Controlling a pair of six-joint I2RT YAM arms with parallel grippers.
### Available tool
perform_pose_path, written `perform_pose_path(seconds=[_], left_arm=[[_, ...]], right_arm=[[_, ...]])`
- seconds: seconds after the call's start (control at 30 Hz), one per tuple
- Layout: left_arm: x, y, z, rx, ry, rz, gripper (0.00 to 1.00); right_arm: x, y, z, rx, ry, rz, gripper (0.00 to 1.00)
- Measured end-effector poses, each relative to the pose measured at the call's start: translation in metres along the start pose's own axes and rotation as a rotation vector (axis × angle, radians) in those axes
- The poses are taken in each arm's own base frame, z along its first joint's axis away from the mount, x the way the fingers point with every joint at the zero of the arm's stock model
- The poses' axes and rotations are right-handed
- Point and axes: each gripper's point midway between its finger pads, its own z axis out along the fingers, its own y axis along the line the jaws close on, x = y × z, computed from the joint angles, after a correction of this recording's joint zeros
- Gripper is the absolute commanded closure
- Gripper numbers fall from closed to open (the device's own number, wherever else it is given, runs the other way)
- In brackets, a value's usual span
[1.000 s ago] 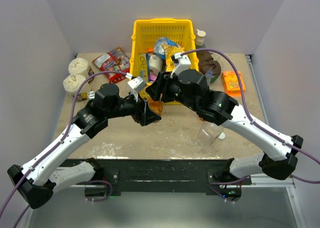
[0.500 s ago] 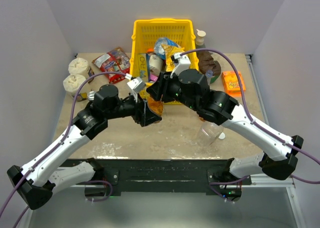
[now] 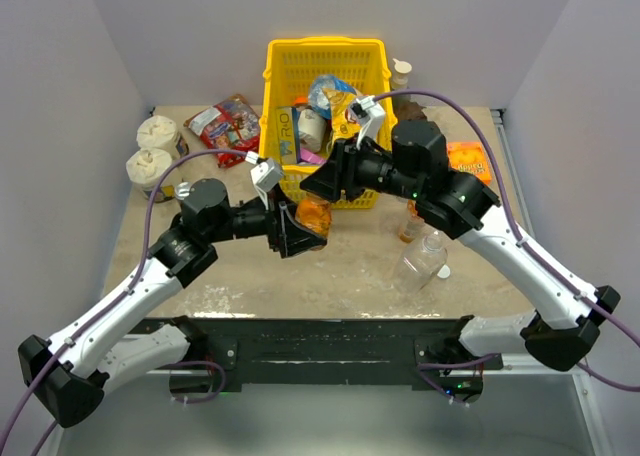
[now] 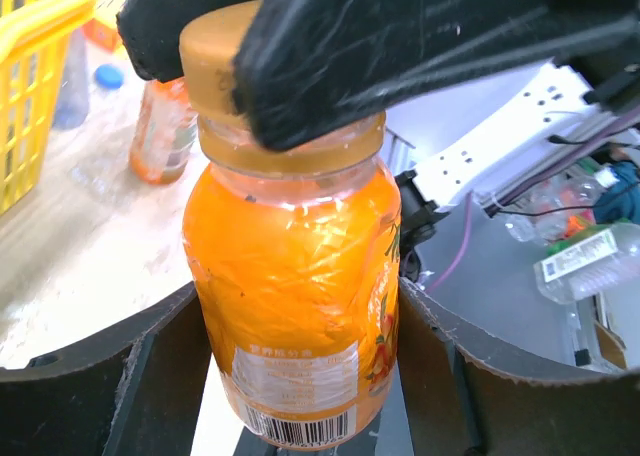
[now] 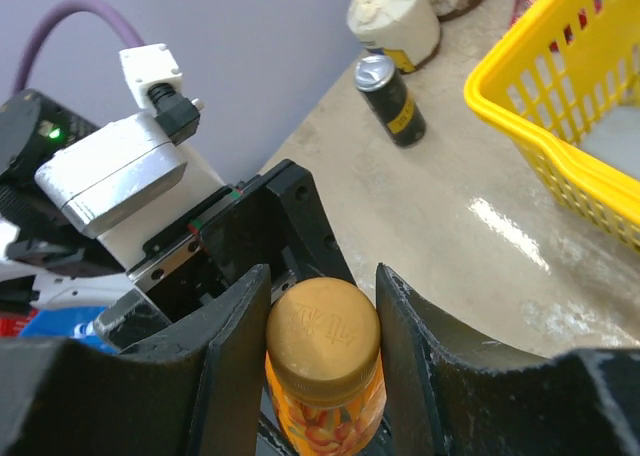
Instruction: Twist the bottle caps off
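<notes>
My right gripper holds the orange cap and will carry it right in the top view, down to the tabletop near the white cap (image 3: pixel 442 272), and release it there.
My left gripper (image 3: pixel 298 232) is shut on the body of the small orange juice bottle (image 3: pixel 314 216) and holds it above the table. In the left wrist view the bottle (image 4: pixel 295 276) stands between the fingers (image 4: pixel 150 361). My right gripper (image 5: pixel 323 328) is shut on its orange cap (image 5: pixel 322 321), one finger on each side; in the top view it (image 3: pixel 318 186) sits just behind the bottle. A clear bottle (image 3: pixel 422 260) stands on the table with a white cap (image 3: pixel 442 272) beside it. A bottle with an orange label (image 3: pixel 410 223) stands close by, and also shows in the left wrist view (image 4: pixel 165 131).
A yellow basket (image 3: pixel 322 46) full of packets stands at the back middle. Two white tubs (image 3: pixel 150 148) and a dark can (image 3: pixel 183 190) are at the left. An orange packet (image 3: pixel 465 158) lies at the right. A blue cap (image 4: pixel 110 76) lies on the table.
My right arm has swung back and to the right, uncovering the clear bottle and the orange-label bottle. Both grippers stay on the juice bottle, which now shows more.
</notes>
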Motion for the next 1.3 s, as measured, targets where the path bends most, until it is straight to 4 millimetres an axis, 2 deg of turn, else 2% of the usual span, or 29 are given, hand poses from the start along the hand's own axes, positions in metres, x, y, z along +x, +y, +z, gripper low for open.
perform_pose_path(seconds=[0.17, 0.47, 0.57, 0.67, 0.8, 0.93, 1.07, 1.2, 1.3], left_arm=[[-0.002, -0.007, -0.003, 0.059, -0.008, 0.003, 0.59], [0.000, -0.023, -0.008, 0.159, 0.010, 0.011, 0.60], [-0.003, -0.016, -0.012, 0.116, -0.006, 0.008, 0.60], [-0.009, -0.002, -0.025, 0.049, -0.057, 0.017, 0.60], [-0.016, 0.013, -0.039, -0.030, -0.114, 0.024, 0.60], [-0.016, 0.015, -0.039, -0.036, -0.115, 0.021, 0.60], [-0.013, 0.019, -0.036, -0.037, -0.100, 0.007, 0.60], [-0.008, 0.026, -0.035, -0.057, -0.071, -0.005, 0.59], [-0.006, 0.028, -0.036, -0.077, -0.054, 0.002, 0.60]], right_arm=[[-0.012, 0.007, -0.010, -0.088, -0.014, -0.036, 0.79], [-0.026, 0.006, -0.018, -0.106, -0.058, -0.072, 0.80], [-0.035, -0.005, -0.026, -0.020, -0.106, -0.070, 0.81], [-0.045, -0.021, -0.043, 0.094, -0.165, -0.061, 0.82], [-0.065, -0.048, -0.078, 0.263, -0.276, -0.048, 0.83], [-0.082, -0.091, -0.109, 0.432, -0.370, -0.039, 0.83], [-0.082, -0.157, -0.129, 0.613, -0.398, -0.003, 0.84], [-0.059, -0.252, -0.154, 0.833, -0.382, 0.103, 0.84], [-0.031, -0.301, -0.177, 0.954, -0.364, 0.194, 0.84]])
